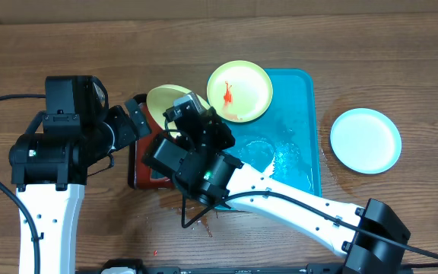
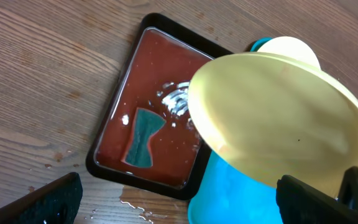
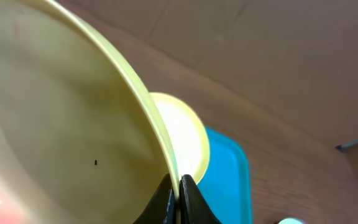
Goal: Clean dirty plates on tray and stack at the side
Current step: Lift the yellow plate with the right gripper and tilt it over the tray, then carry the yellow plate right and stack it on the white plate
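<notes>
My right gripper holds the yellow-green plate and needs to swing across the turquoise tray and bring the plate down onto the light blue plate [image 1: 365, 141], which lies alone beside that tray.
My right gripper [image 3: 178, 182] is shut on the rim of a yellow-green plate [image 3: 61, 124], holding it tilted on edge. From overhead, this held plate [image 1: 166, 101] hangs over the black tray's far end, with the right gripper [image 1: 181, 108] at its rim. In the left wrist view the plate [image 2: 278, 118] shows its inner face. A second yellow-green plate [image 1: 239, 91] with a red-orange smear lies on the turquoise tray [image 1: 299, 137]. A light blue plate [image 1: 365, 141] rests on the table to the right of the tray. My left gripper [image 2: 185, 208] is open and empty beside the held plate.
A black tray of red liquid [image 2: 114, 134] holds a teal sponge [image 2: 142, 138] and sits against the turquoise tray's left side [image 2: 229, 193]. Water is puddled on the wood by its near edge [image 2: 138, 208]. My right arm reaches over the middle of the table, and my left arm is at the left side.
</notes>
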Robot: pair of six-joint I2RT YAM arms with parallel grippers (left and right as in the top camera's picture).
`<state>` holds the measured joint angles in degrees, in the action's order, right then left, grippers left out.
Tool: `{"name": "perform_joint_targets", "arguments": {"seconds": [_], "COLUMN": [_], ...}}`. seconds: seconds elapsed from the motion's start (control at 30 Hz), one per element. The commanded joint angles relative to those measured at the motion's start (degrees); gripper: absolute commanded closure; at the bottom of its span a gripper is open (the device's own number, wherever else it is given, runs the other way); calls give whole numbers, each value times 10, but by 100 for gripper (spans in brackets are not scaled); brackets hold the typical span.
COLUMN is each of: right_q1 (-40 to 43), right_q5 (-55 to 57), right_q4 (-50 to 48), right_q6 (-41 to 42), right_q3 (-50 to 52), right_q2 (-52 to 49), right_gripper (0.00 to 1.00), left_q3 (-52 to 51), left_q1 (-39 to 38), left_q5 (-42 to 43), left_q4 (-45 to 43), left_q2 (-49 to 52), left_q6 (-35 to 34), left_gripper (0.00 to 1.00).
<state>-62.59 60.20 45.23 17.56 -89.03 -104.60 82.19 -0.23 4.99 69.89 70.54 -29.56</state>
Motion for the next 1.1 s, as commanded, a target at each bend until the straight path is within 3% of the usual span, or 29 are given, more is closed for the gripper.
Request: {"name": "perform_joint_targets", "arguments": {"seconds": [0.0,0.27,0.5,0.8,1.07], "right_q1": [29,149,376,731,880], "right_q5": [-89,-444,-617,-648,-663], "right_q4": [6,33,109,253,193], "right_q6": [118,125,125,90,88], "right_q3": [-10,-42,-48,-13,163], "right_q2": [1,49,152,121,90], "right_gripper": [96,96,96,96,96], "left_q3": [8,8,8,8,8], "left_q1": [3,3,3,3,3], "left_q5": [8,8,8,8,8], "left_q4": [0,0,0,0,0], "left_q2": [3,3,3,3,3], "left_q6": [11,11,11,11,11], "left_gripper": [0,0,0,0,0]}}
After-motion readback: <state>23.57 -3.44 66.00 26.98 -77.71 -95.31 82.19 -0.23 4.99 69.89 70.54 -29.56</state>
